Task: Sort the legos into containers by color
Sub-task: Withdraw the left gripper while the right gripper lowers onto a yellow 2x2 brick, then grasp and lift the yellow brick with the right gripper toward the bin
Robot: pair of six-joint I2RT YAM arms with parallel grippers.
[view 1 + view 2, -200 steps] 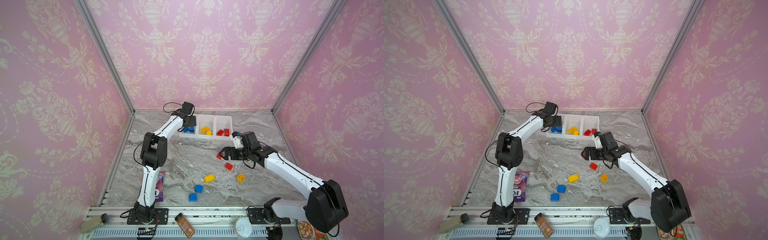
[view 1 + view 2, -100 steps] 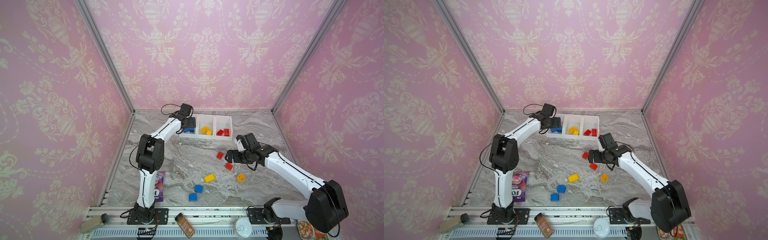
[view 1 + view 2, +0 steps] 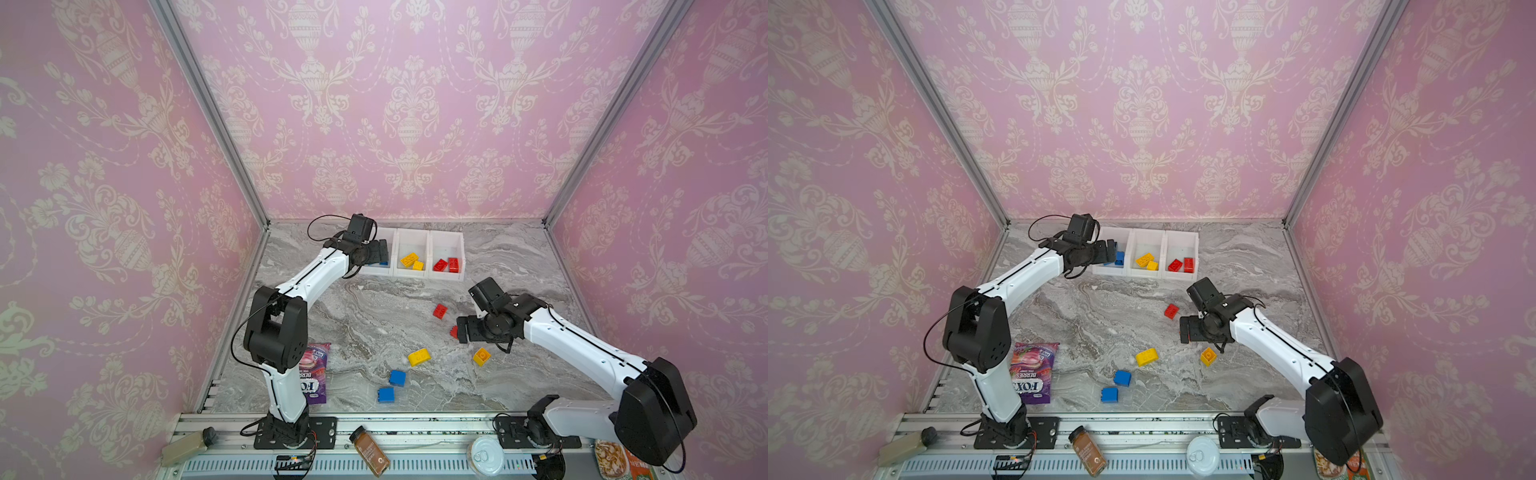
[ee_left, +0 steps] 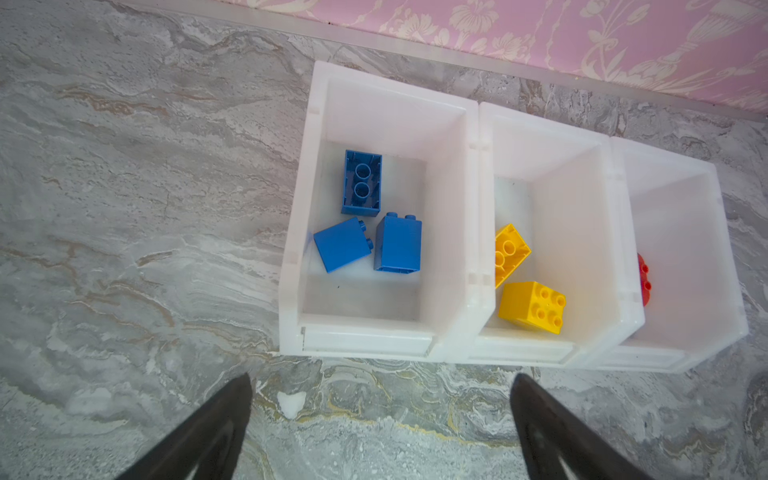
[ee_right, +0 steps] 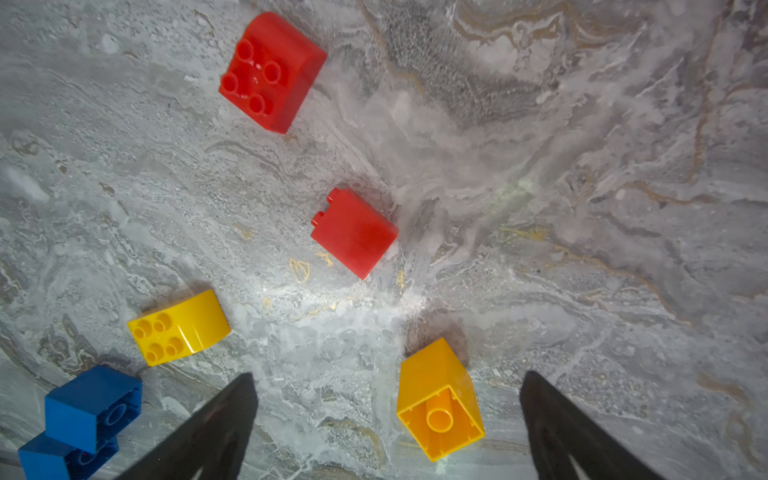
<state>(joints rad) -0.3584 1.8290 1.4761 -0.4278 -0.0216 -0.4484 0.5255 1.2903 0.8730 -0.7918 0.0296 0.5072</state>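
The yellow brick nearest my right gripper lies at an angle to my open fingers, so my right gripper will next move back and down and turn to close across that brick.
Three joined white containers [image 3: 430,237] [image 4: 478,232] stand at the back. The left one holds three blue legos [image 4: 398,243], the middle one two yellow legos [image 4: 532,305], the right one red legos [image 3: 446,264]. My left gripper [image 3: 380,251] [image 4: 382,378] hangs open and empty at the blue bin's front edge. Loose on the table lie two red bricks [image 5: 272,72] [image 5: 353,232], two yellow bricks [image 5: 178,328] [image 5: 440,399] and two blue bricks [image 3: 397,377] [image 3: 386,394]. My right gripper [image 3: 461,332] [image 5: 386,376] is open above them, beside a red brick [image 3: 453,331], holding nothing.
A purple snack pouch [image 3: 313,372] lies by the left arm's base. A spice bottle [image 3: 370,451] and a round white tub [image 3: 485,457] rest on the front rail. Pink walls close in the back and both sides.
My left gripper has opened wider and its arm has drawn back from the blue bin. My right gripper has moved toward the front, over the nearer red brick.
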